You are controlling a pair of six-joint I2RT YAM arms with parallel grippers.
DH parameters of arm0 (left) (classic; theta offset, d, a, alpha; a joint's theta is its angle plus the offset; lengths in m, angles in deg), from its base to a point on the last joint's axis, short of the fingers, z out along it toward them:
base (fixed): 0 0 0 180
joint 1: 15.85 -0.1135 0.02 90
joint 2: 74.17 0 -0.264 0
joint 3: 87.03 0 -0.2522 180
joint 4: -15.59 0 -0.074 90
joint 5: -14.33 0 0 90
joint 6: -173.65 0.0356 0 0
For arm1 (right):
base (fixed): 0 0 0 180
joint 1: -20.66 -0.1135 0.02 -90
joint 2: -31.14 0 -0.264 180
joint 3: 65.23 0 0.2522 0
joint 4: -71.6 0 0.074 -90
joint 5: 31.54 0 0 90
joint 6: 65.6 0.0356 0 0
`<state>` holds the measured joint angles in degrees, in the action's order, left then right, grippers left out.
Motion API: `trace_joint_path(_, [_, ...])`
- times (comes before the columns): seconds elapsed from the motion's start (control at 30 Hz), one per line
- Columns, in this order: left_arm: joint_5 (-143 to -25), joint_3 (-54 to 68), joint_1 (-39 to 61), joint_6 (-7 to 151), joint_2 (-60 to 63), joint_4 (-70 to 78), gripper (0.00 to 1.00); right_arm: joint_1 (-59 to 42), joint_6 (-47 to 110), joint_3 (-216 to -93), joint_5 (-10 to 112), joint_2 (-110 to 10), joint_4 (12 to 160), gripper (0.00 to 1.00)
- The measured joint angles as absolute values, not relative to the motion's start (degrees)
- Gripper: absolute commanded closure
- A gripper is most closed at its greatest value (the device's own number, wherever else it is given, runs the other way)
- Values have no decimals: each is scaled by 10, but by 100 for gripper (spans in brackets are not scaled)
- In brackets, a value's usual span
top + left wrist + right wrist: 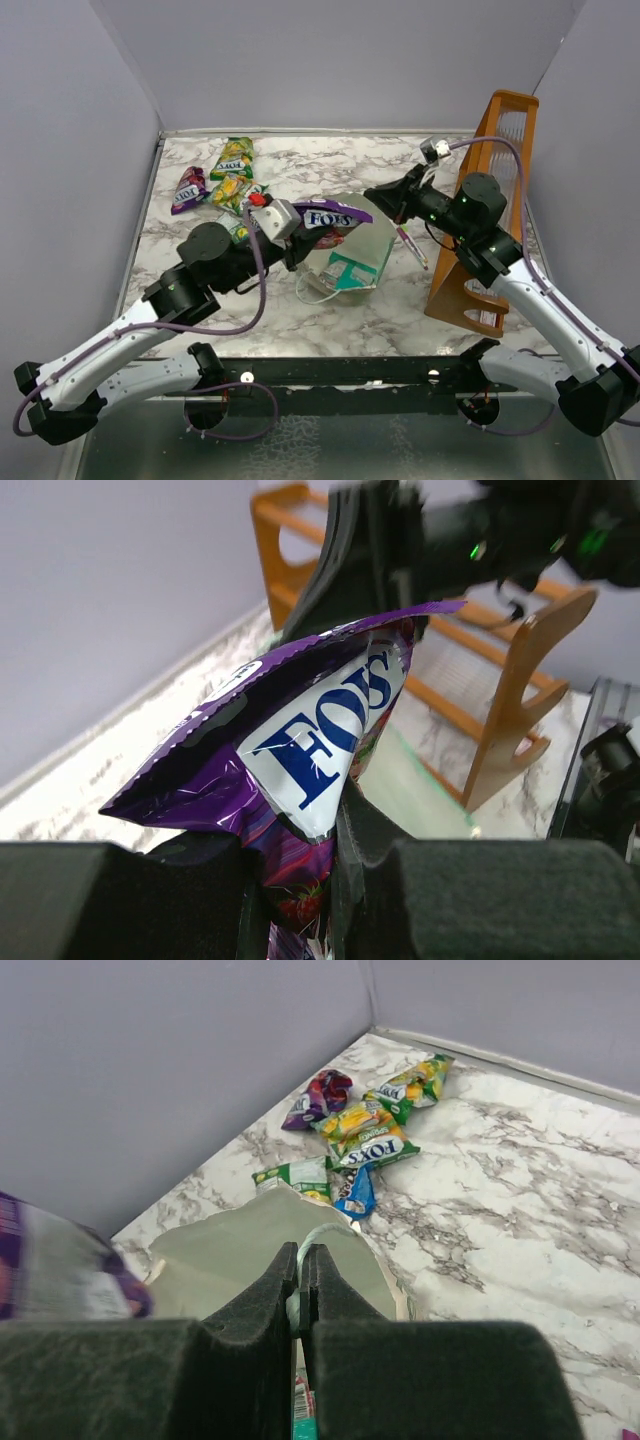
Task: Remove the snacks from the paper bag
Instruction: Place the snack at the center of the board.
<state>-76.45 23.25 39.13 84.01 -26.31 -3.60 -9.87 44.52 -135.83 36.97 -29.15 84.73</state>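
Note:
Next, my left gripper swings the purple packet (338,215) away past the other snacks. Then it brings the packet down onto the table by the side.
The mint-green paper bag (358,258) stands mid-table, its cream inside (240,1250) showing in the right wrist view. My left gripper (300,222) is shut on a purple snack packet (338,215), held just above the bag's mouth; the packet fills the left wrist view (300,750). My right gripper (385,195) is shut on the bag's thin white loop handle (318,1240) at the far rim. Several snack packets (228,180) in green-yellow, purple and blue lie at the far left, also in the right wrist view (362,1135). A teal and red packet (305,1415) shows inside the bag.
A tall orange-brown wooden rack (485,215) stands at the right, close behind my right arm. Thin pink and green pens (410,243) lie between the bag and the rack. Grey walls close the table at the back and sides.

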Motion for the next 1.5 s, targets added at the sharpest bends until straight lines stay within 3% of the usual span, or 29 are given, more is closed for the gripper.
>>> trace_joint_path(0.23, [-733,180,392,880,-322,-16,100,-99,417,-1413,418,-324,870,99])
trace_joint_path(0.5, [-389,187,390,911,-274,13,100,-99,326,-1530,458,-394,942,99])
trace_joint_path(0.63, [-303,213,371,923,-202,0,100,-99,290,-1568,448,-420,973,97])
trace_joint_path(0.77, [-295,236,290,897,-166,-37,100,-94,262,-1576,368,-430,987,96])
trace_joint_path(1.03, [-345,235,37,775,-163,-78,100,-94,266,-1560,220,-472,987,98])
trace_joint_path(1.27, [-357,248,-37,733,-136,-76,100,-94,284,-1514,185,-468,980,98])
trace_joint_path(1.43, [-348,264,-83,736,-46,-39,100,-94,298,-1496,141,-458,955,98])
trace_joint_path(1.5, [-359,265,-115,724,5,-34,80,-94,301,-1488,114,-454,945,98])
